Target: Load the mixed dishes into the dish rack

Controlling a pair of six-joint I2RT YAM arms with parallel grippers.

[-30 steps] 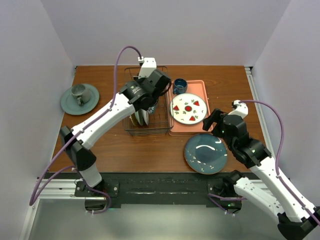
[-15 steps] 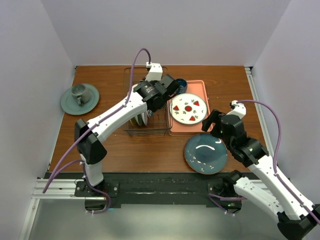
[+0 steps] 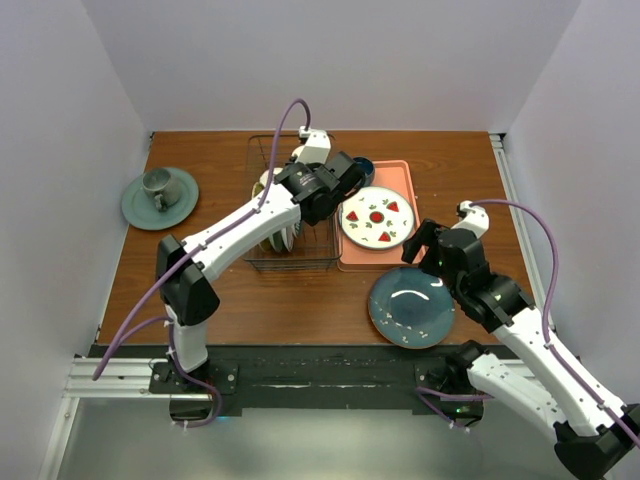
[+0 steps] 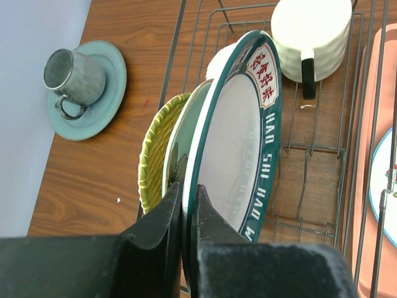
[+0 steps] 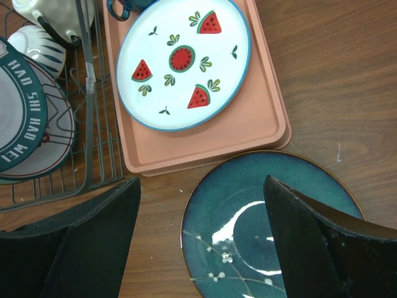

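Note:
I should next gently move the rim of the teal-rimmed plate toward the open rack wires to the right of my left gripper in the wrist view, away from the mint-green plate (image 4: 180,139), and let it go.
The dish rack (image 3: 290,263) stands at mid-table. A yellow textured plate (image 4: 155,155), a mint-green plate (image 4: 180,139) and a teal-rimmed plate with a white centre (image 4: 239,130) stand on edge in it. My left gripper (image 4: 185,202) is shut on the teal-rimmed plate's top rim, and its wrist (image 3: 318,187) hangs over the rack. A cream mug (image 4: 310,34) and a cream bowl (image 4: 218,59) sit at the rack's far end. My right gripper (image 5: 201,186) is open, hovering over the far edge of a dark teal plate (image 5: 248,230) that lies flat on the table (image 3: 412,308).
A pink tray (image 3: 402,180) right of the rack holds a white plate with red fruit slices (image 3: 377,217) and a dark blue cup (image 3: 360,170). A grey-green cup on a saucer (image 3: 160,195) sits at the far left. White walls enclose the table.
My left arm has swung right over the rack, with the teal-rimmed plate still pinched in it. My right gripper has edged slightly down and stays open.

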